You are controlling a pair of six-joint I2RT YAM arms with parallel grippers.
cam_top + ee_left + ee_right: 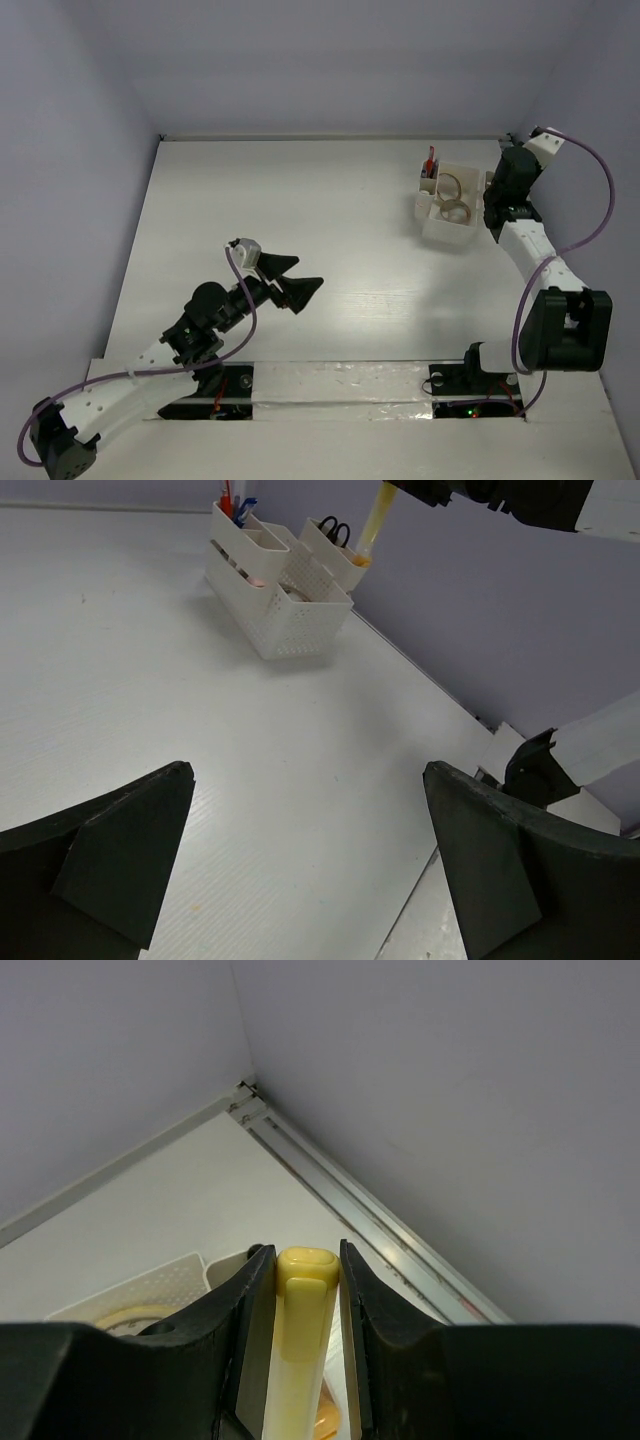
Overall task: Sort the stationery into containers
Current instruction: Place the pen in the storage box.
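My right gripper lowers and shifts slightly toward the tape rolls next, over the organiser's scissors section, since the highlighter's end is only at the organiser's rim.
The white organiser stands at the far right of the table. It holds two tape rolls, a red pen and, in the left wrist view, small scissors and red and blue pens. My right gripper is shut on a yellow highlighter, holding it upright over the organiser's far compartment, with the highlighter's lower end at the rim. My left gripper hovers wide open over bare table at the near left, nothing between its fingers.
The back wall and the right wall rise close behind the organiser. A metal rail runs along the table's edge at the wall. My right arm curves along the right side.
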